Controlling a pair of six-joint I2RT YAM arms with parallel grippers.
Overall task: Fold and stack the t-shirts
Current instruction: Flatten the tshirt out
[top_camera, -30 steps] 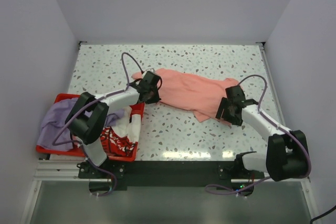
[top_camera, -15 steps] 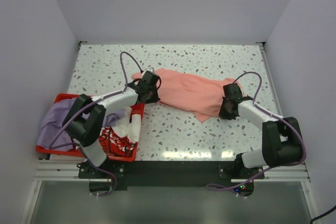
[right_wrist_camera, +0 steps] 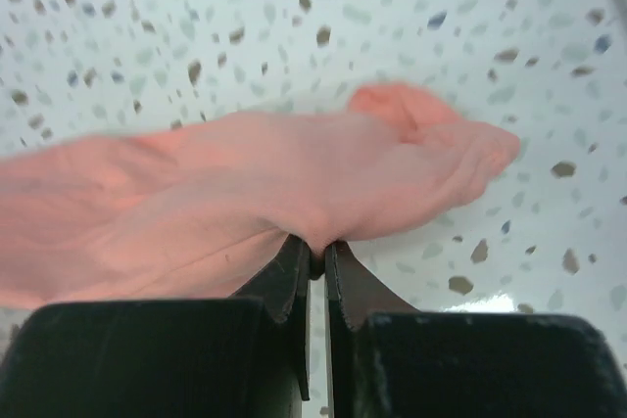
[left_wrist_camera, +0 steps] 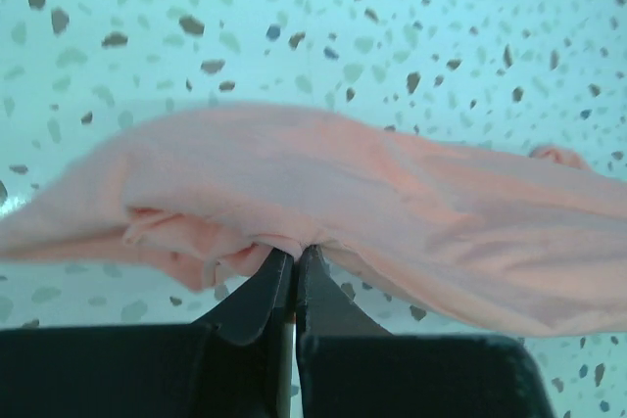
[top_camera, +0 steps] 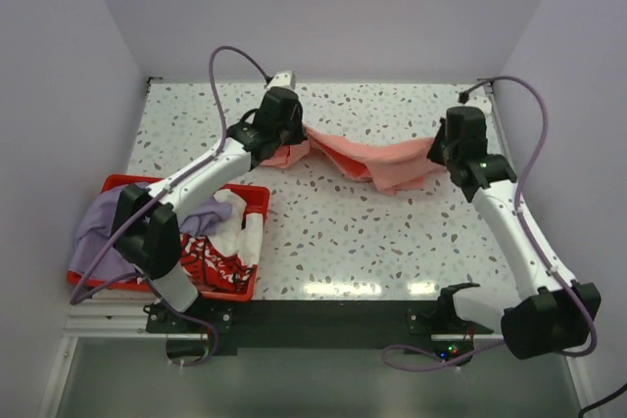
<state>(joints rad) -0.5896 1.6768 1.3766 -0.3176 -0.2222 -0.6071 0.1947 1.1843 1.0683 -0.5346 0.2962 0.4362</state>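
The salmon-pink t-shirt [top_camera: 372,159] hangs bunched, so next I should move my right gripper outward and down to the bare table by the table's far corner [top_camera: 443,108] opposite the crate and let go.
The salmon-pink t-shirt [top_camera: 372,159] hangs bunched in a sagging band between my two grippers, over the far part of the table. My left gripper [top_camera: 294,139] is shut on its left end; in the left wrist view the cloth [left_wrist_camera: 323,183] is pinched at the gripper [left_wrist_camera: 296,252] tips. My right gripper [top_camera: 438,149] is shut on the right end; in the right wrist view the shirt [right_wrist_camera: 245,183] folds over the closed gripper [right_wrist_camera: 316,245]. A lavender t-shirt [top_camera: 103,222] and a white t-shirt with red print [top_camera: 230,237] lie in the crate.
The red plastic crate [top_camera: 122,181] sits at the near left corner of the speckled table [top_camera: 343,242], with cloth spilling over its sides. White walls close in the table at the back and on both sides.
The right gripper has shut on the pink shirt's right end. Both arms have risen and swung toward the back, lifting the shirt off the table into a hanging band.
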